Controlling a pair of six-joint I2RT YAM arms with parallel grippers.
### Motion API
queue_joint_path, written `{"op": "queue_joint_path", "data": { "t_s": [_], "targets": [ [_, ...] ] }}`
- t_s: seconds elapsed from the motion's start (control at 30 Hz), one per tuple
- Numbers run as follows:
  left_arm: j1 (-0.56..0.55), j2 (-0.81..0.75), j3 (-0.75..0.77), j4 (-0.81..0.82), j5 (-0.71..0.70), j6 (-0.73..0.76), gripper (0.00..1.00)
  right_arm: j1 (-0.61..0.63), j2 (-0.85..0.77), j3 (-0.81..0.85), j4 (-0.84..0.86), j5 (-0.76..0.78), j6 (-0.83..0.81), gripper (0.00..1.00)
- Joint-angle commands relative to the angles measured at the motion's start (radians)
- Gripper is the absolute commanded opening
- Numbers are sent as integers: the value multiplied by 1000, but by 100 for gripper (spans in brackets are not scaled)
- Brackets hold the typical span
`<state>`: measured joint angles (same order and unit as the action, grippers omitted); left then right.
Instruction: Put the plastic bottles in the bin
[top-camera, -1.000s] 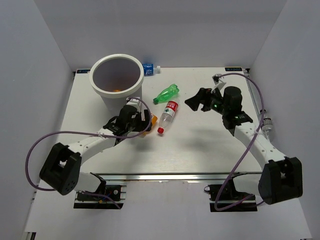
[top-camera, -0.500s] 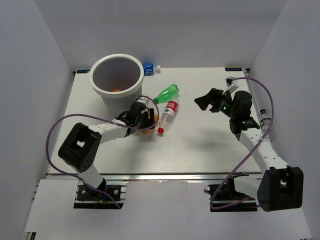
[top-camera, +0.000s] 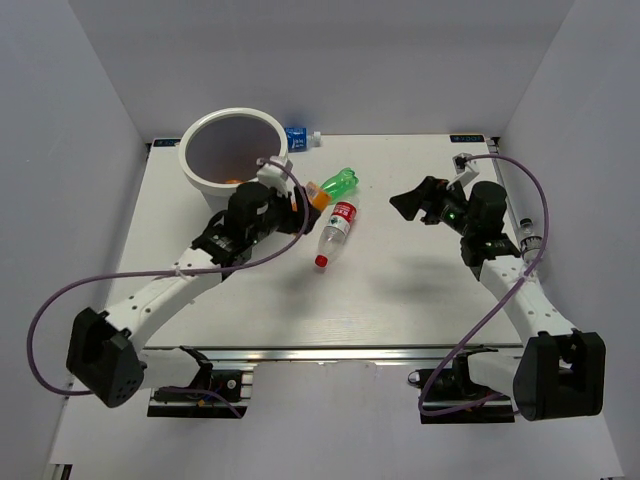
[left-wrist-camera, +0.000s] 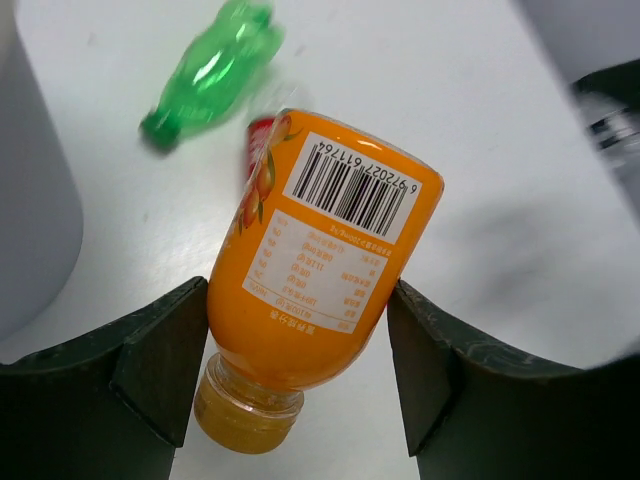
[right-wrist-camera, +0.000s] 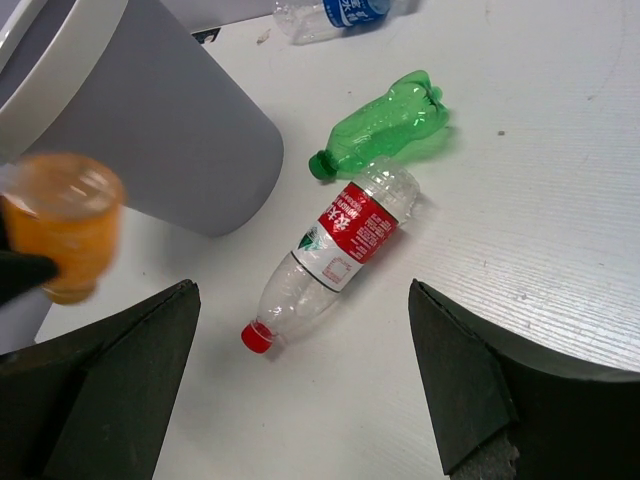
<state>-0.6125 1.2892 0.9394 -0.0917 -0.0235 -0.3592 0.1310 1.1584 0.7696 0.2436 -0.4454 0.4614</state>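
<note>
I should raise my left gripper clear of the bin's rim and out over the bin's opening (top-camera: 234, 148) to its left in the top view and release the bottle.
My left gripper (top-camera: 300, 200) is shut on an orange bottle (left-wrist-camera: 315, 265) and holds it above the table beside the white bin (top-camera: 232, 150); the bottle also shows in the top view (top-camera: 316, 192) and, blurred, in the right wrist view (right-wrist-camera: 65, 222). Another orange bottle (top-camera: 232, 181) lies inside the bin. A green bottle (top-camera: 338, 184) and a clear bottle with a red label (top-camera: 336, 228) lie on the table right of the bin. A clear bottle with a blue label (top-camera: 298, 138) lies behind the bin. My right gripper (top-camera: 408, 204) is open and empty, right of the red-label bottle (right-wrist-camera: 335, 245).
Another clear bottle (top-camera: 529, 243) lies off the table's right edge by the right arm. Grey walls enclose the table on three sides. A metal rail (top-camera: 330, 350) runs along the near edge.
My left gripper has lifted the orange bottle off the table and carried it up and right, closer to the bin's rim. The right arm has drawn back to the right.
</note>
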Motion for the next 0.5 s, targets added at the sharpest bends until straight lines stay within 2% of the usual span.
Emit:
{"op": "queue_joint_path", "data": {
  "t_s": [0.0,0.1,0.13,0.23,0.33,0.47],
  "targets": [
    [-6,-85,152,-16,63,32,44,-5,9,-3,52,-39,-13,89],
    [-6,-84,257,-72,-74,48,44,-5,21,7,31,-52,-29,89],
    [-6,-79,325,-89,-230,55,44,-4,27,5,37,-50,-29,89],
    [20,-61,400,-95,-471,77,46,62,66,29,2,54,-59,89],
    [121,-16,455,-129,-426,78,50,178,139,95,-58,248,-58,89],
    [244,59,449,-149,-441,28,54,290,246,144,-82,507,-56,89]
  ]
}}
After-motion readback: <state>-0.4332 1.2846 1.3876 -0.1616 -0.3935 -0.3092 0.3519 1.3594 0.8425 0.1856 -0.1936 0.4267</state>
